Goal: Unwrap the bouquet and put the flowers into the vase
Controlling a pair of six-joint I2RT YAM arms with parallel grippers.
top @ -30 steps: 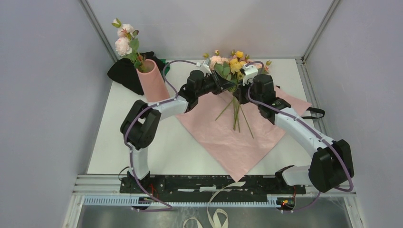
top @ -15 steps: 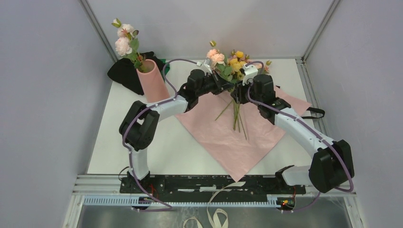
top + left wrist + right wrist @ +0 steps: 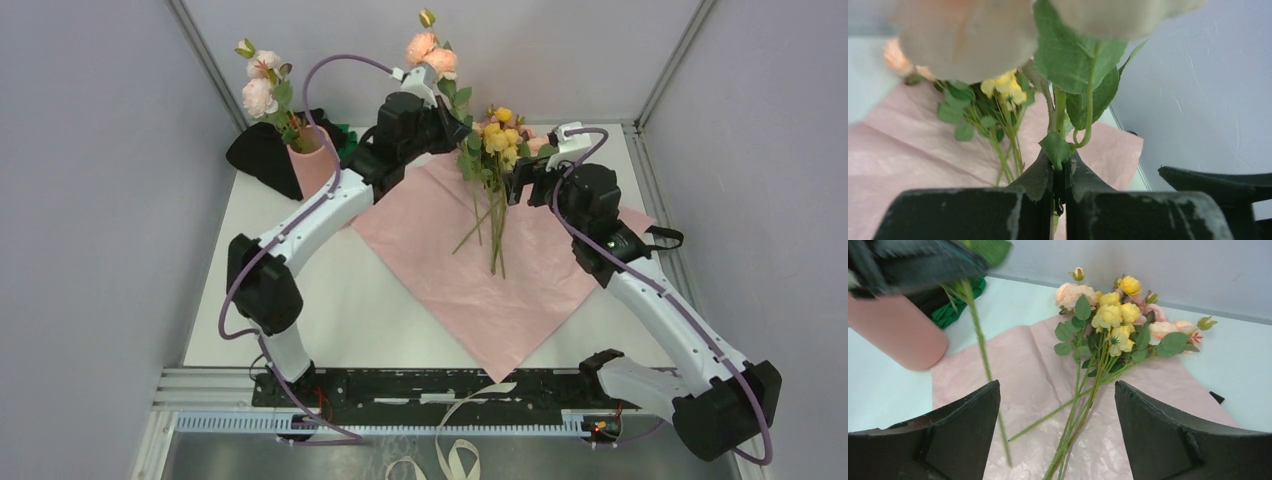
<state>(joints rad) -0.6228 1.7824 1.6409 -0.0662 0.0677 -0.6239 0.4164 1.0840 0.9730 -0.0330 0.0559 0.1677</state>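
I will next lift the peach rose's hanging stem above the vase's rim, move across, lower it and let go, because the vase's opening is left of my left gripper in the top view.
The bouquet is unwrapped: its pink paper (image 3: 480,290) lies flat with the flowers (image 3: 500,140) on it, yellow and peach heads at the back and stems (image 3: 1083,405) pointing forward. My left gripper (image 3: 452,118) is shut on the green stem (image 3: 1058,150) of a peach rose (image 3: 428,50). It holds the rose raised above the paper, the stem hanging down. My right gripper (image 3: 1057,385) stands open over the lying stems with nothing between its fingers. The salmon-pink vase (image 3: 315,165) stands at the back left, partly behind the left arm, and holds a pale pink sprig (image 3: 258,90).
A black cloth lump (image 3: 262,155) lies behind the vase, with something green (image 3: 955,310) beside it. A black ribbon (image 3: 665,238) lies at the paper's right corner. Grey walls close in the table on three sides. White straps (image 3: 455,445) hang below the front rail.
My left gripper closed on one peach rose and lifted it up and left, out of the bunch. My right gripper opened, let the bunch go and drew back to the right.
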